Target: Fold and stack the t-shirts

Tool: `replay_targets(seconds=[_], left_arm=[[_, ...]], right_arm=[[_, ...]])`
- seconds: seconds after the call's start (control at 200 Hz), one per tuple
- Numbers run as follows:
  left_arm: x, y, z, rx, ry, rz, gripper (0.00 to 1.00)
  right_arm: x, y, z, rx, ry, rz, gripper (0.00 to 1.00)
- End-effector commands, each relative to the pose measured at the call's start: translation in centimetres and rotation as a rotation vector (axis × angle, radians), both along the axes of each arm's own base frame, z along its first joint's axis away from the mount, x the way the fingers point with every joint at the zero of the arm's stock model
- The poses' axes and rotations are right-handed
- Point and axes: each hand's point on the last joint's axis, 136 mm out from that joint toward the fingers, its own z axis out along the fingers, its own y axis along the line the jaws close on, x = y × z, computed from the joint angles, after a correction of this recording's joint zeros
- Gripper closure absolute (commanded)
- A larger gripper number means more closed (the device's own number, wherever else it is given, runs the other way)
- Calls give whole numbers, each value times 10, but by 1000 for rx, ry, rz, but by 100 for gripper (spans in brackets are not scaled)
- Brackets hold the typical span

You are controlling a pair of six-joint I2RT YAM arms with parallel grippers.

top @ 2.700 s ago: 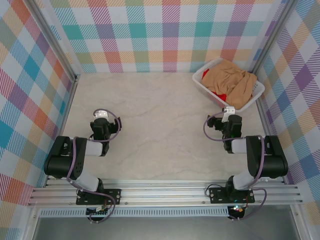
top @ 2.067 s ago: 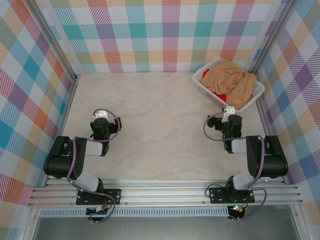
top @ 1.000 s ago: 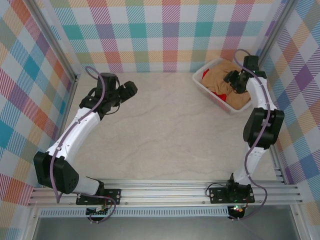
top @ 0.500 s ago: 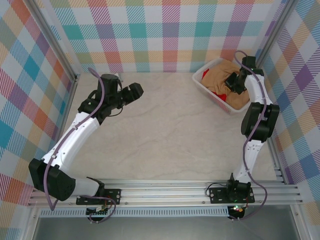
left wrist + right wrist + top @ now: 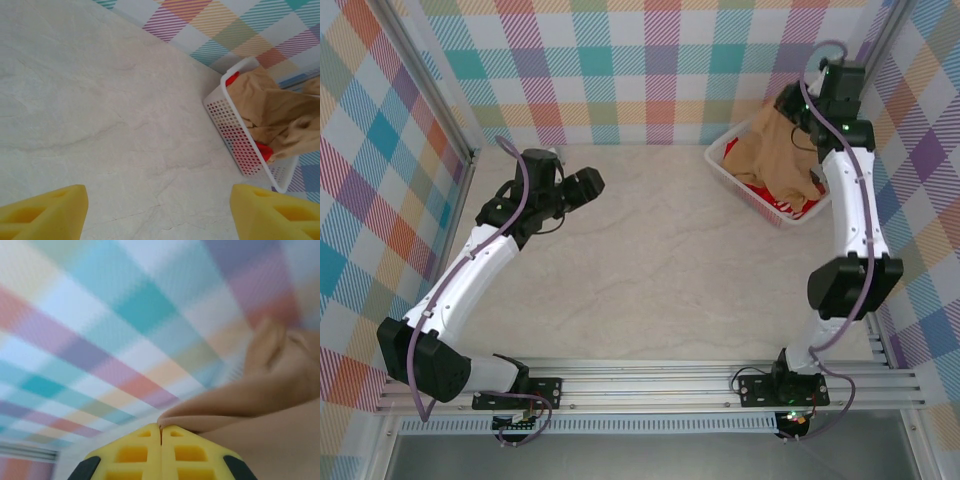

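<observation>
My right gripper rises next, carries the shirt over the bare marble between the arms, lowers and releases the fold. The tan shirt [image 5: 270, 110] still hangs into the basket.
The tan t-shirt [image 5: 772, 150] hangs stretched up out of the white basket [image 5: 722, 158] at the back right, its lower part still inside. My right gripper [image 5: 793, 106] is raised above the basket and shut on a fold of that shirt; in the right wrist view the yellow fingertips [image 5: 161, 430] pinch the tan cloth [image 5: 250, 395]. A red t-shirt [image 5: 785, 203] lies under it in the basket. My left gripper [image 5: 590, 182] hovers open over the bare table at the back left. Its wrist view shows its gripper [image 5: 160, 220] empty, and the basket [image 5: 235, 135] with the tan shirt [image 5: 270, 110] and the red shirt [image 5: 265, 150].
The marble tabletop [image 5: 650, 270] is bare between the arms. Plaid walls [image 5: 620, 70] close in the back and both sides. The basket sits in the back right corner, tight to the right wall.
My right gripper has shut on the tan t-shirt and risen, pulling the cloth up out of the basket. The left arm has risen and moved over the table, its jaws a little narrower.
</observation>
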Motion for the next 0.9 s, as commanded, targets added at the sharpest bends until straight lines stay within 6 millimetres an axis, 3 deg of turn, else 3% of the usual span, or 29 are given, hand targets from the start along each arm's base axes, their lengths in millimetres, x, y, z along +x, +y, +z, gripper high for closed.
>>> replay_targets(seconds=[0.0, 0.085, 0.195, 0.27, 0.345, 0.44, 0.505, 0.59, 0.665, 0.7, 0.775, 0.84, 0.895], left_arm=[[-7, 9, -3, 42, 10, 36, 26], [-8, 21, -6, 74, 28, 97, 26], [-14, 47, -1, 136, 30, 210, 26], [-22, 68, 11, 173, 2, 302, 26], [-32, 90, 26, 206, -38, 388, 26], [-47, 114, 44, 244, -90, 478, 26], [-57, 127, 53, 266, -112, 527, 25], [-68, 137, 57, 274, -129, 555, 25], [-73, 138, 46, 286, -97, 551, 25], [-75, 137, 38, 288, -69, 540, 25], [-76, 128, 19, 278, -6, 498, 25], [-73, 112, -2, 253, 52, 422, 25], [-71, 96, -20, 223, 112, 359, 25]], right_arm=[[-38, 49, 105, 5, -308, 166, 100], [-66, 92, 143, 36, -400, 295, 100], [-96, 145, 164, 65, -443, 448, 100], [-111, 187, 161, 100, -429, 564, 100], [-123, 232, 142, 118, -370, 671, 100], [-134, 290, 93, 114, -247, 790, 100], [-132, 320, 38, 127, -103, 818, 100], [-129, 342, -31, 137, 73, 811, 100], [-132, 359, -99, 126, 245, 841, 100], [-134, 360, -124, 112, 304, 841, 98], [-137, 352, -159, 77, 400, 811, 57], [-129, 321, -179, 35, 449, 701, 40], [-114, 286, -194, 43, 486, 605, 36]])
